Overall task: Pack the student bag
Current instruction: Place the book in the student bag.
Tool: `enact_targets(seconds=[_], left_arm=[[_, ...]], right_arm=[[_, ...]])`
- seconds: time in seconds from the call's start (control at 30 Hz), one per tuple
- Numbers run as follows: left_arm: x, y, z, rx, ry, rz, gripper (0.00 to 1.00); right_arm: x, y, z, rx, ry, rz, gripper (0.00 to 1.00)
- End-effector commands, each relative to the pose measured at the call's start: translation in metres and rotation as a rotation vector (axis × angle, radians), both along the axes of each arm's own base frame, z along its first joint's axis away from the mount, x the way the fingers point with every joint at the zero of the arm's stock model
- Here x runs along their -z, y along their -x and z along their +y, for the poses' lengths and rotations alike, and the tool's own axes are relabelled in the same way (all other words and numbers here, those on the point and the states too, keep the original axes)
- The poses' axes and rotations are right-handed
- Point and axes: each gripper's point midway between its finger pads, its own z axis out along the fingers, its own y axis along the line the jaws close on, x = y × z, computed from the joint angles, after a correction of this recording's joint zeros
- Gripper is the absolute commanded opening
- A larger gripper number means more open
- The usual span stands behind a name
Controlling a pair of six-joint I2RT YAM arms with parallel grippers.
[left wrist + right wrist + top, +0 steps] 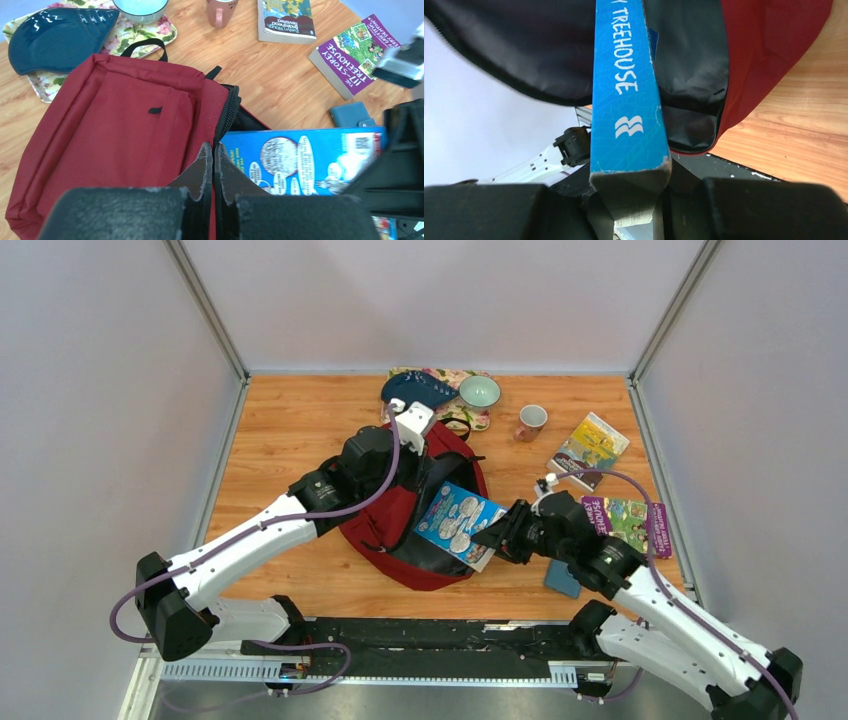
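I need to move my right gripper down and outward next, under the raised flap and into the lining, because the held end of the book still sticks out past the bag's rim.
The student bag [385,522], dark red, lies in the middle of the table with its main zip open and the black lining showing [694,75]. My left gripper [428,458] is shut on the red fabric at the edge of that opening [214,150]. My right gripper [493,538] is shut on the lower end of a blue book [458,522], whose spine reads "TREEHOUSE" [626,90]. The book lies tilted across the bag's mouth, its far end over the black lining. In the left wrist view the book's back cover [305,160] sits just right of the zip.
At the back, a floral tray [470,420] carries a dark blue plate [420,388] and a pale bowl [480,391]. A pink cup [531,421], a yellow-green book [590,445] and a purple book [630,520] lie to the right. A small blue wallet [562,578] lies under my right arm.
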Motion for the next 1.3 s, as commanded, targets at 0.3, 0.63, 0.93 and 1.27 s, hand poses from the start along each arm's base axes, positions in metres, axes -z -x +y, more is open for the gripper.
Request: enact_targets(seconds=[0.3, 0.63, 0.93, 1.27], left_arm=[[-0.062, 0.006, -0.012, 0.058, 0.168, -0.100, 0.00], [-0.072, 0.007, -0.019, 0.095, 0.183, -0.116, 0.00], [-0.063, 0.008, -0.019, 0.095, 0.166, -0.094, 0.00], [-0.046, 0.012, -0.015, 0.087, 0.164, -0.062, 0.00]], right_arm=[[-0.044, -0.078, 0.065, 0.095, -0.386, -0.105, 0.00], [-0.013, -0.123, 0.099, 0.174, -0.446, 0.014, 0.00], [-0.004, -0.171, 0.132, 0.266, -0.452, -0.119, 0.00], [0.127, -0.166, 0.135, 0.217, -0.057, 0.059, 0.29]])
